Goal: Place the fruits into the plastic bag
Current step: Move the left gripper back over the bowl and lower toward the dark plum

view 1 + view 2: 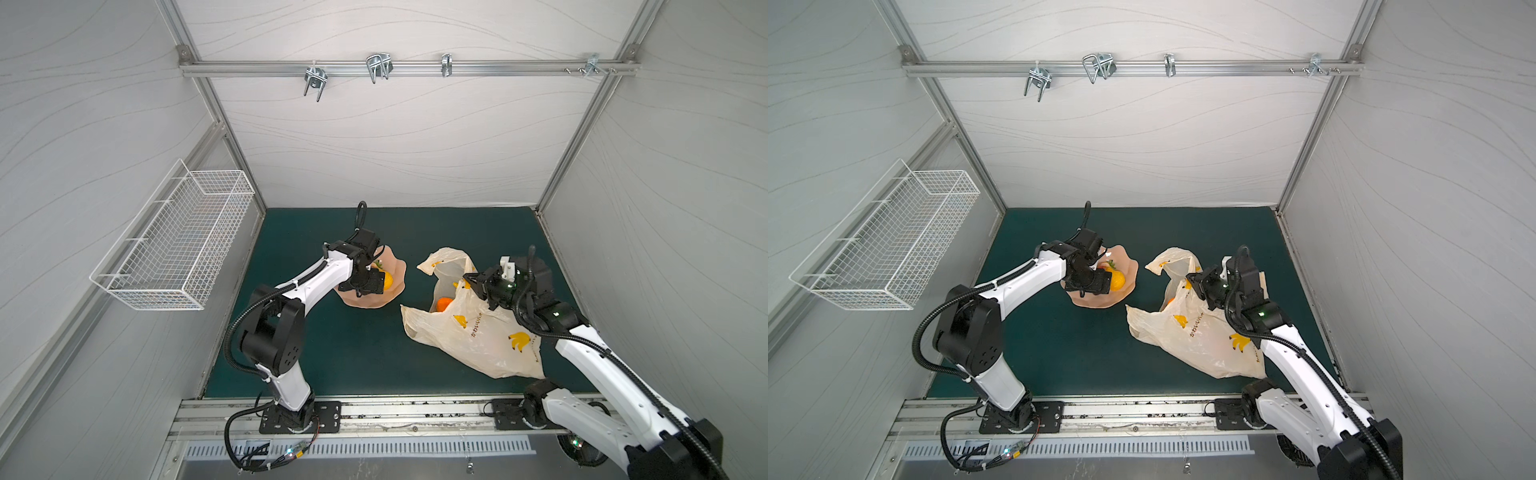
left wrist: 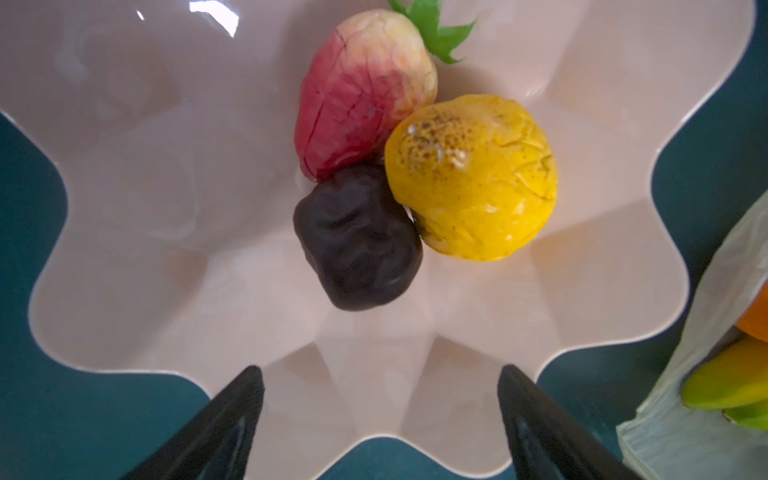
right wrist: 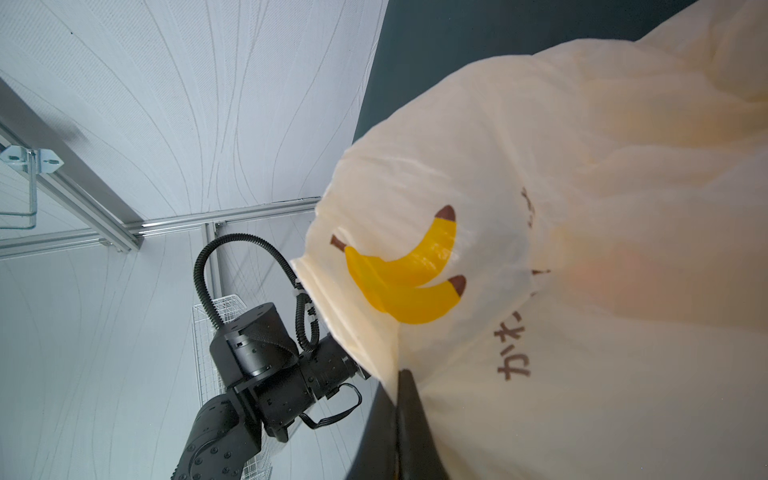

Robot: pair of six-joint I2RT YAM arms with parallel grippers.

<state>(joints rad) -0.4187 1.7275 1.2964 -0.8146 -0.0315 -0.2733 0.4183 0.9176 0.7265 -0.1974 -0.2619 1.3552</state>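
The left gripper will move down into the bowl (image 2: pixel 166 208) and close around the sides of the dark brown-purple fruit (image 2: pixel 359 237), since that fruit lies nearest its open fingers.
Three fruits lie together in the pink wavy-edged bowl (image 2: pixel 166 208): a red strawberry (image 2: pixel 361 95), a yellow-orange pear shape (image 2: pixel 469 178) and a dark brown-purple one (image 2: pixel 357 237). My left gripper (image 2: pixel 380 374) hovers open just above the bowl (image 1: pixel 365 305), its fingers apart and empty. The plastic bag (image 1: pixel 478 332) lies to the right with its mouth facing the bowl. An orange (image 1: pixel 444 303) and a yellow banana (image 2: pixel 727 386) sit inside it. My right gripper (image 3: pixel 405 376) is shut on the bag's upper edge (image 3: pixel 374 345) and holds the mouth lifted.
A white wire basket (image 1: pixel 174 237) hangs on the left wall. Metal hooks (image 1: pixel 378 66) hang from the rail on the back wall. The green mat (image 1: pixel 353 353) spreads between the bowl and both arm bases.
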